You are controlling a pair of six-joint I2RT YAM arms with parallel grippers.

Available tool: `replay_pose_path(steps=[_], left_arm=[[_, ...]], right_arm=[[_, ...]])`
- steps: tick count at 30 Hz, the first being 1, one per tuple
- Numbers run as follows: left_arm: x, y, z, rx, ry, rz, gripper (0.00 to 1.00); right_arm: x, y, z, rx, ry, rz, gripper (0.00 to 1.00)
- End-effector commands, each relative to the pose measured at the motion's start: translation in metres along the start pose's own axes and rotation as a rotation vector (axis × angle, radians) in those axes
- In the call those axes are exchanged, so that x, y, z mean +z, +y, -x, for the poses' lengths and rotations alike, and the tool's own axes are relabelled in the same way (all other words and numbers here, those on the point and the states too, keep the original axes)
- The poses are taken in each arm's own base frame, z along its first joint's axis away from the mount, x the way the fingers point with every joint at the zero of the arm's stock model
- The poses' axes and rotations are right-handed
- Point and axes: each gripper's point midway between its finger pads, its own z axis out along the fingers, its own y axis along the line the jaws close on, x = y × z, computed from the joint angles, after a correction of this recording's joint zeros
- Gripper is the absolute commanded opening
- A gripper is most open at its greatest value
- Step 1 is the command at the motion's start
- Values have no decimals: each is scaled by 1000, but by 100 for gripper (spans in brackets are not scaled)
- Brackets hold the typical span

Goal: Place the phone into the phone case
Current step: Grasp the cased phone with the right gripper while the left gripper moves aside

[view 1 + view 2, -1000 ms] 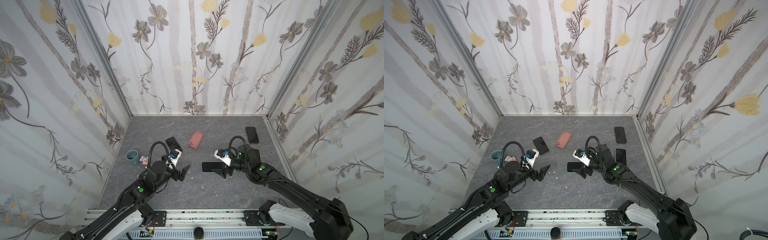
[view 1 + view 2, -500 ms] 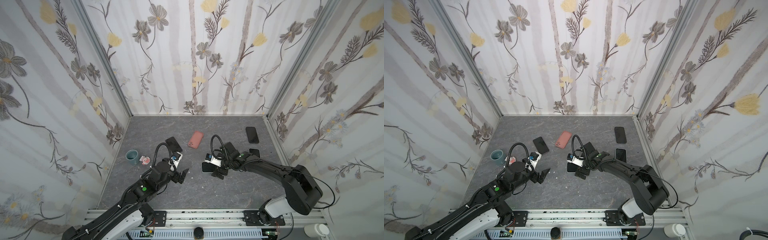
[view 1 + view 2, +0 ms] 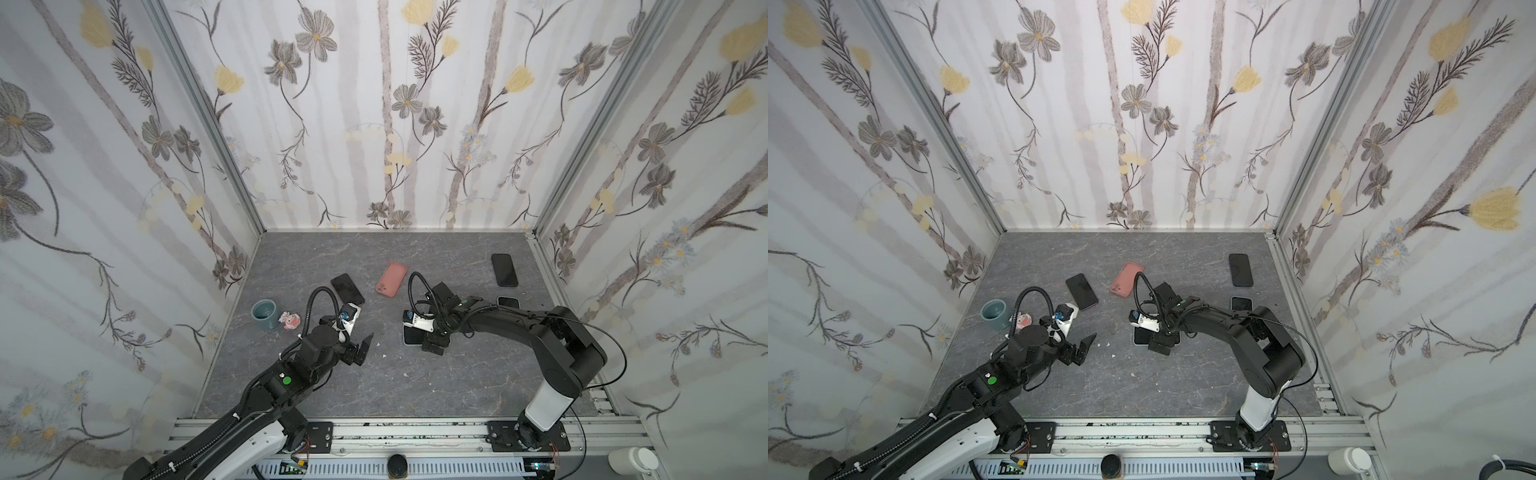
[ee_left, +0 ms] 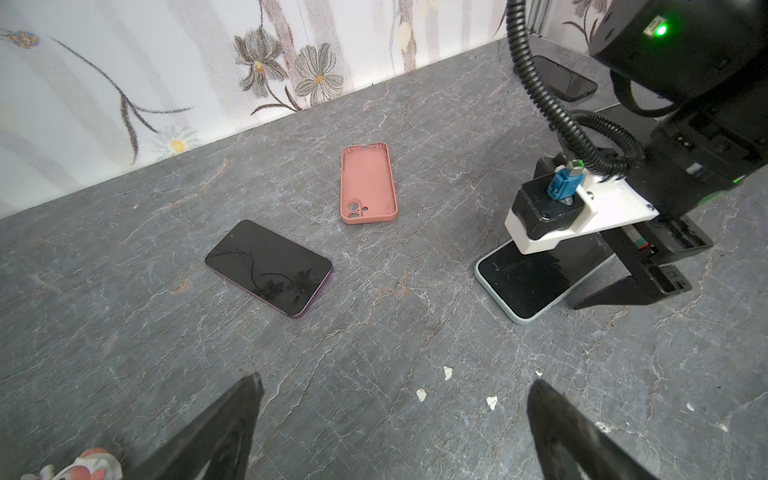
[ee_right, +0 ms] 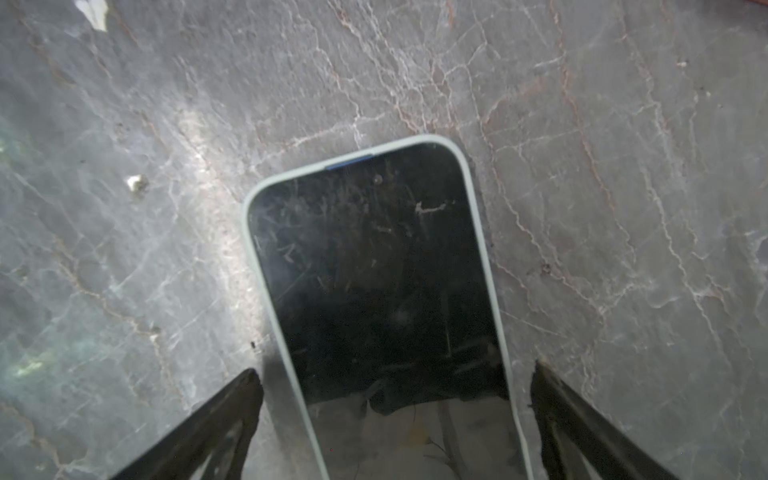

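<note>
The phone with the pale edge already has my open fingers on either side of both its long sides, so my right gripper will next slide along the phone toward its blue-marked end [image 3: 409, 335] [image 5: 358, 177] before it closes.
The pink phone case [image 3: 391, 279] [image 3: 1126, 279] [image 4: 368, 189] lies hollow side up mid-table. A pale-edged phone [image 3: 410, 335] [image 3: 1140, 336] [image 4: 519, 286] [image 5: 374, 270] lies screen up in front of it. My right gripper [image 3: 430, 337] [image 3: 1160, 337] [image 5: 394, 370] is open low over this phone, one finger on each long side; contact is unclear. My left gripper [image 3: 363, 347] [image 3: 1086, 347] [image 4: 395, 381] is open over bare table to the left. A purple-edged phone [image 3: 348, 289] [image 4: 268, 268] lies left of the case.
A black phone [image 3: 504, 270] lies at the back right, and another phone [image 3: 509, 301] shows behind the right arm. A teal cup [image 3: 264, 314] and a pink figurine [image 3: 289, 321] stand by the left wall. White crumbs [image 4: 446, 372] dot the table.
My right arm has folded its elbow up, and its gripper has come down over the pale-edged phone. The left gripper has barely moved.
</note>
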Motion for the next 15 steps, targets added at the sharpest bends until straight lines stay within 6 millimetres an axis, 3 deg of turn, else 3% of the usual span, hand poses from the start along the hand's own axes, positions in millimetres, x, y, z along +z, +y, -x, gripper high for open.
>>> replay_pose_path(steps=[1,5,10,15], left_arm=[[1,1,3,2,-8,7,100],[1,2,3,0,-11,12,100],[0,4,3,1,-13,24,100],[0,7,3,1,-14,39,100]], right_arm=[[4,3,-3,-19,40,43,99],[13,8,-8,-13,99,107,88],[16,0,-11,34,125,94,66],[15,-26,-18,171,136,38,65]])
